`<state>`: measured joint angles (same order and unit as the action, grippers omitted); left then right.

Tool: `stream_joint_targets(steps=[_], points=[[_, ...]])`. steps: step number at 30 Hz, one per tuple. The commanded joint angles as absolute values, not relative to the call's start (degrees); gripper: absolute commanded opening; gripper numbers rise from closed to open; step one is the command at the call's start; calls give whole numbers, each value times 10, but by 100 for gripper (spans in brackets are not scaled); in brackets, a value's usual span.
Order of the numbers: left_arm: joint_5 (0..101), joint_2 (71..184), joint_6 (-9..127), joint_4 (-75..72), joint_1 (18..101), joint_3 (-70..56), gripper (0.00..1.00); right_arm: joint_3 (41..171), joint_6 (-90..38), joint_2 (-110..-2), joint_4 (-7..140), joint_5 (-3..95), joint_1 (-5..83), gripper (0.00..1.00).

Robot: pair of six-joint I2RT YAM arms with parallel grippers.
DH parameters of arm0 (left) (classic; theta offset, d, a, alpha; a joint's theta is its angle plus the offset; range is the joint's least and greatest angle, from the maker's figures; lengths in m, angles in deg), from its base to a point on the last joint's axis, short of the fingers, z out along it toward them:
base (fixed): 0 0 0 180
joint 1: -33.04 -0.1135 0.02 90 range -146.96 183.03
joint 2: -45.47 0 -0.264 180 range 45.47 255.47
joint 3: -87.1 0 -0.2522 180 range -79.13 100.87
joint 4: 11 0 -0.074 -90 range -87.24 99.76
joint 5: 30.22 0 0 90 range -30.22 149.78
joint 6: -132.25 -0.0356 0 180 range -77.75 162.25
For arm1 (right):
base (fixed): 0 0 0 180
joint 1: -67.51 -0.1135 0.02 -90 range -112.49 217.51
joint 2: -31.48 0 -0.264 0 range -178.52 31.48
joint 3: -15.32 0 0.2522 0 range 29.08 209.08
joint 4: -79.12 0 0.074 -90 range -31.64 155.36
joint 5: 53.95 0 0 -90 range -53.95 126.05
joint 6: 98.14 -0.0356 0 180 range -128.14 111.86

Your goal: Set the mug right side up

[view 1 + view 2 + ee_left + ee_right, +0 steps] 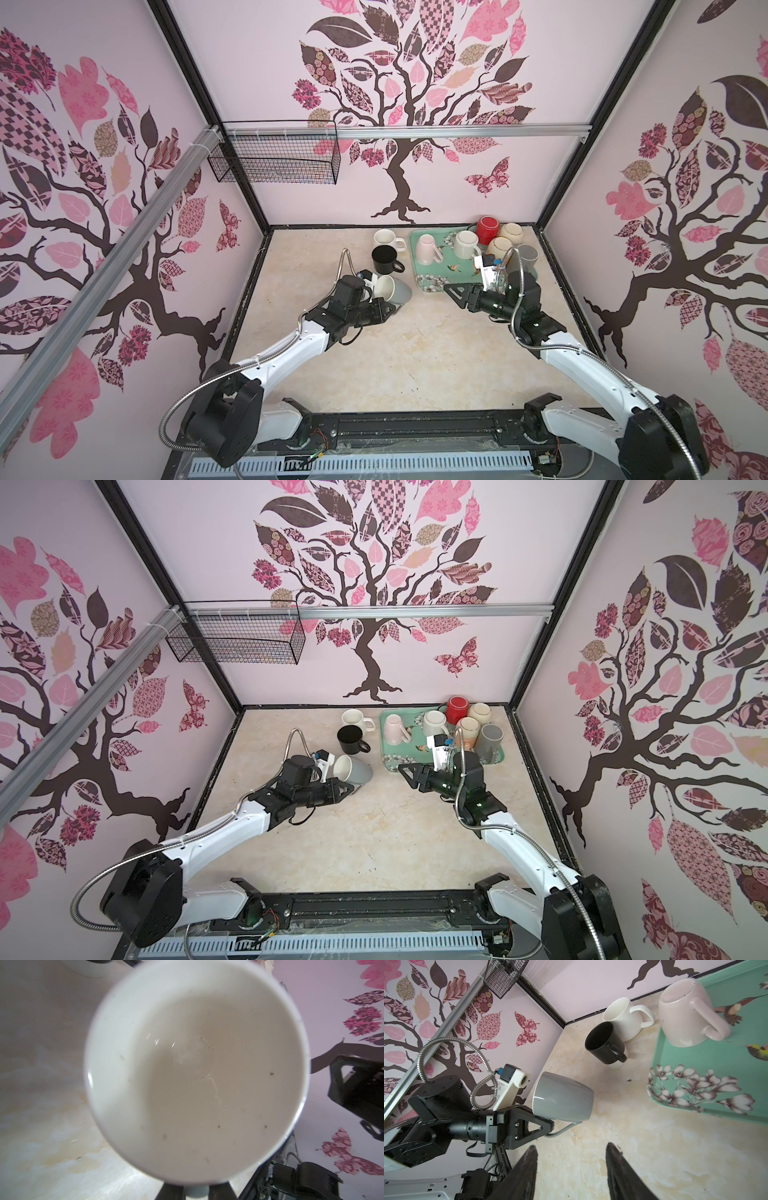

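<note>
I should tilt my left gripper downward, lower the mug's base onto the tabletop below the gripper and then release, since the mug is still hanging sideways.
The mug (pixel 395 290) (pixel 356 770) is grey outside and white inside. It hangs tilted on its side just above the table, left of centre. My left gripper (pixel 390 310) (pixel 348 790) (pixel 548 1126) is shut on its thin grey handle (pixel 563 1130). In the left wrist view the mug's white inside (pixel 197 1064) fills the picture, with the left gripper (pixel 197 1193) closed on the handle stub at the edge. My right gripper (pixel 451 291) (pixel 405 771) (pixel 571 1147) stands open and empty, right of the mug, near the tray's front corner.
A teal flowered tray (pixel 451 266) (pixel 695 1059) at the back right holds several mugs, among them an upside-down pink one (pixel 426 249). A black mug (pixel 384 258) and a white mug (pixel 386 239) stand upright behind the held mug. A wire basket (pixel 274 153) hangs on the back rail.
</note>
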<state>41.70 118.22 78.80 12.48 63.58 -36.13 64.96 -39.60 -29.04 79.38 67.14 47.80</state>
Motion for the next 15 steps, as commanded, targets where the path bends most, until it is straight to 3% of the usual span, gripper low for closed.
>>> stream_joint_targets(steps=[1, 9, 15], points=[[530, 1155, 739, 209, 624, -343, 0, 648, -381, -260, 769, 640, 476, 56], [626, 1192, 759, 289, 624, -276, 0, 656, -376, -256, 744, 638, 477, 57], [702, 1284, 805, 341, 677, -191, 0, 654, -378, -251, 738, 641, 476, 58]])
